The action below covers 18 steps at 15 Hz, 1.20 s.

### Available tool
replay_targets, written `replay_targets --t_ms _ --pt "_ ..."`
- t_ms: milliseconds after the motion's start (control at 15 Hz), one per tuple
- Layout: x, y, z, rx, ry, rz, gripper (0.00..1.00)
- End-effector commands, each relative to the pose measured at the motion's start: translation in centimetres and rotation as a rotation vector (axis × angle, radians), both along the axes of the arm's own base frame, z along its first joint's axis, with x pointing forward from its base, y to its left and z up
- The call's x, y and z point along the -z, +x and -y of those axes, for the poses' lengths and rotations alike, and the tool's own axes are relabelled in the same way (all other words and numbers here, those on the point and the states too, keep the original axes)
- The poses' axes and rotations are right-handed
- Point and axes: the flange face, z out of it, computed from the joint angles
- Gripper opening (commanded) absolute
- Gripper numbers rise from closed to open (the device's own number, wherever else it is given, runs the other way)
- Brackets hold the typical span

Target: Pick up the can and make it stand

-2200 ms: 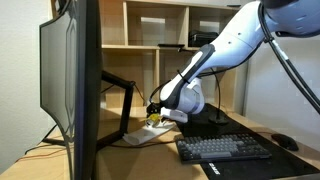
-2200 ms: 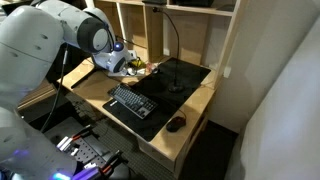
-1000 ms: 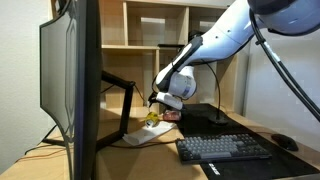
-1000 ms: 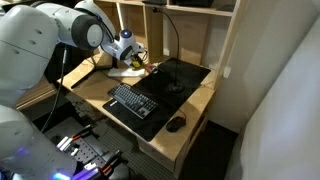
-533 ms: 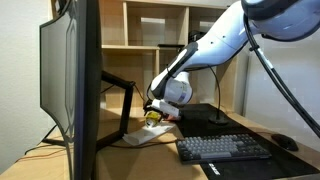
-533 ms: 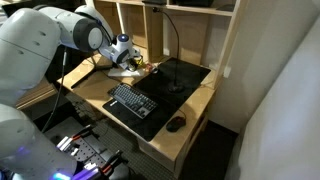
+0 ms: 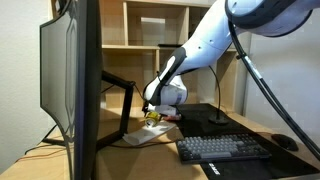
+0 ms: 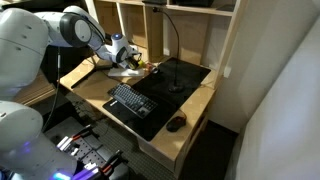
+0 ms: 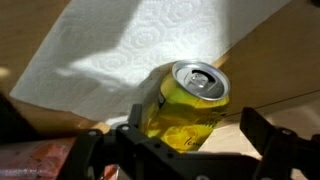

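Note:
The yellow-green body of the can (image 7: 152, 117) is still a little outward of my open fingers. My gripper will next go outward and a little down around it and close on its sides.
The can (image 9: 188, 108) is yellow-green with a silver top and lemon markings. In the wrist view it sits at the edge of a white paper towel (image 9: 120, 50), its top facing the camera, and it lies on its side. My gripper (image 9: 195, 128) is open, with its fingers (image 9: 262, 135) still a little short of the can. The can is close to one finger and a gap shows at the other. In both exterior views the gripper (image 7: 157, 106) (image 8: 129, 62) hovers close to the can (image 7: 152, 117) (image 8: 138, 68).
A flat pinkish-red item (image 9: 40, 160) lies beside the can. A black keyboard (image 7: 222, 148) (image 8: 131, 101) lies on a dark mat, with a mouse (image 8: 176, 123) near the desk's edge. A monitor (image 7: 72, 80) stands close by. Shelves (image 7: 150, 40) rise behind.
The gripper moved sideways near the can and has settled a little lower. The upper arm swung sideways. The can stays in place.

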Motion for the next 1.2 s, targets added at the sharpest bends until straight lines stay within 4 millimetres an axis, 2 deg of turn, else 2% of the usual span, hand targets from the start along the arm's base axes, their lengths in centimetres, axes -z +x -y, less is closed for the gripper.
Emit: replay_targets --t_ms 0,267,600,667,733,1000,1133 --pt "1.0 1.2 -0.7 0.037 -0.042 -0.004 1.00" --pt "2.2 1.6 -0.9 0.085 -0.009 -0.027 1.00" --pt "2.7 2.3 -1.1 0.116 0.016 -0.017 1.00" --pt "2.8 2.3 -1.2 0.116 0.021 -0.015 0.75" --pt "2.8 2.4 -1.3 0.117 0.022 -0.013 0.74" --pt "2.6 2.7 -1.3 0.123 0.020 -0.005 0.47" --pt "2.4 2.8 -1.0 0.125 0.018 -0.003 0.44"
